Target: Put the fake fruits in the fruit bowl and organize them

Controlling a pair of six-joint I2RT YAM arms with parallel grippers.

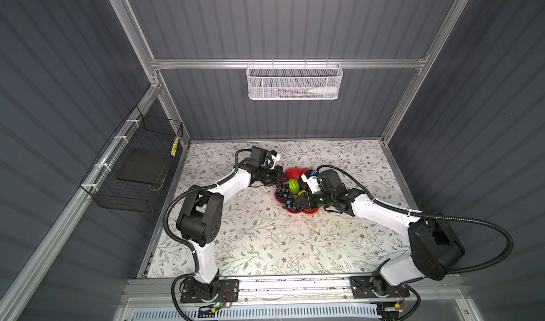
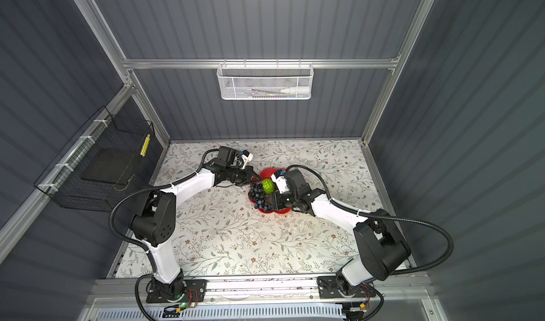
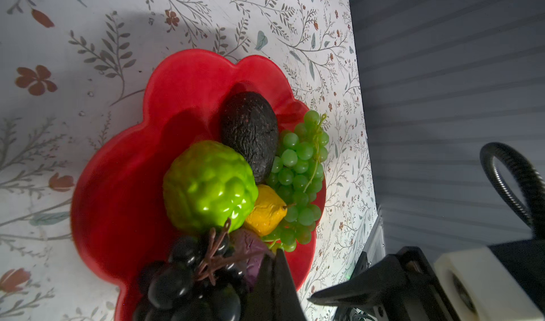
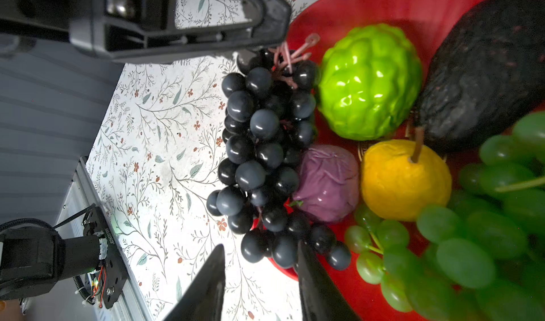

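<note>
The dark purple bunch partly hangs over the bowl's rim, so the left gripper next needs to move down toward the bumpy lime-green fruit [image 1: 293, 186] [image 3: 209, 186] and release the bunch's stem inside the bowl.
The red petalled fruit bowl [image 1: 295, 172] [image 3: 188, 83] holds the bumpy lime-green fruit [image 3: 209, 186] [image 4: 368, 80], black avocado [image 3: 250, 133], yellow ball [image 4: 404, 181], purple ball [image 4: 327, 184] and green grape bunch [image 3: 298, 172]. The dark purple grape bunch [image 1: 284, 194] [image 4: 259, 145] lies across the bowl's near-left rim, partly overhanging the table. My left gripper [image 1: 278, 181] [image 3: 277, 254] is shut on this bunch's stem. My right gripper [image 1: 298, 200] [image 4: 259, 245] is open at the bunch's other end. Its jaws straddle the last grapes, and one finger touches them.
Both arms meet over the bowl on the floral tablecloth [image 1: 265, 240]. A white mesh basket [image 1: 293, 82] hangs on the back rail. A black wire basket [image 1: 132, 169] is fixed to the left wall. Grey walls close in the table on three sides.
</note>
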